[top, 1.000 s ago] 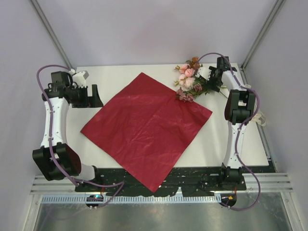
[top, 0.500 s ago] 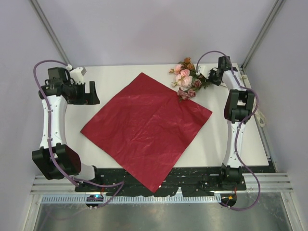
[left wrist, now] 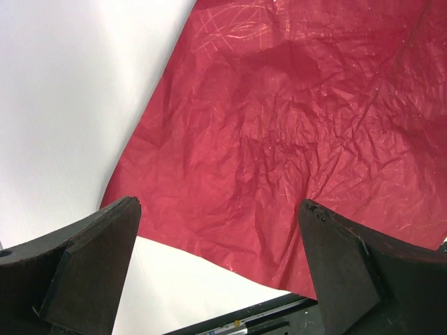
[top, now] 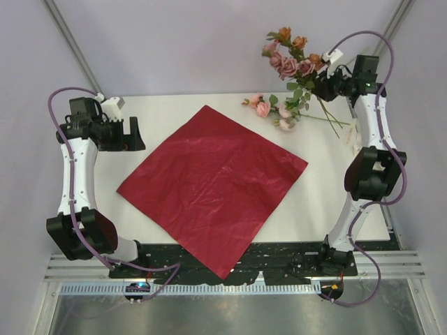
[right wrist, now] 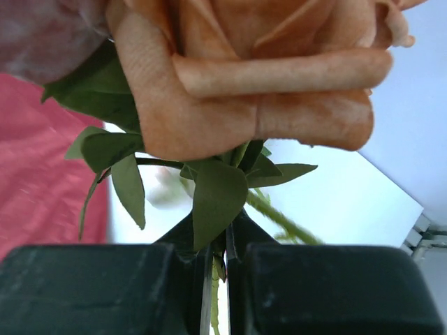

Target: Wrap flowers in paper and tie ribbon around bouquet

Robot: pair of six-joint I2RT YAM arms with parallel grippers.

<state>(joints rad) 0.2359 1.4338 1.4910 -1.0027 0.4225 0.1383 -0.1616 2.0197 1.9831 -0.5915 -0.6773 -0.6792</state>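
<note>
The paper lies bare, so my right gripper next carries the stems left in the top view, then down onto the paper's far half (top: 208, 145) and opens.
My right gripper (top: 323, 82) is raised at the back right, shut on the green stems of the flowers (top: 290, 59). Their pink and orange blooms hang above the table's far edge. In the right wrist view a stem (right wrist: 215, 279) is pinched in the gripper (right wrist: 218, 241), under an orange rose (right wrist: 258, 77). A few pink blooms (top: 264, 106) lie on the table below. The maroon paper (top: 213, 178) lies flat as a diamond mid-table. My left gripper (top: 136, 136) hovers open off its left corner, above the paper's edge (left wrist: 293, 125), jaws (left wrist: 218, 206) empty. No wrapped bouquet shows.
A short cream strip (top: 351, 136) lies on the white table (top: 174, 112) beside the right arm; I cannot tell whether it is the ribbon. Grey walls with metal corner posts (top: 77, 56) enclose the back and sides. A black rail (top: 293, 255) runs along the near edge.
My right gripper shut on the flower stems and lifted them up and back to the right. A few blooms stayed on the table. The left arm shifted slightly left, still open.
</note>
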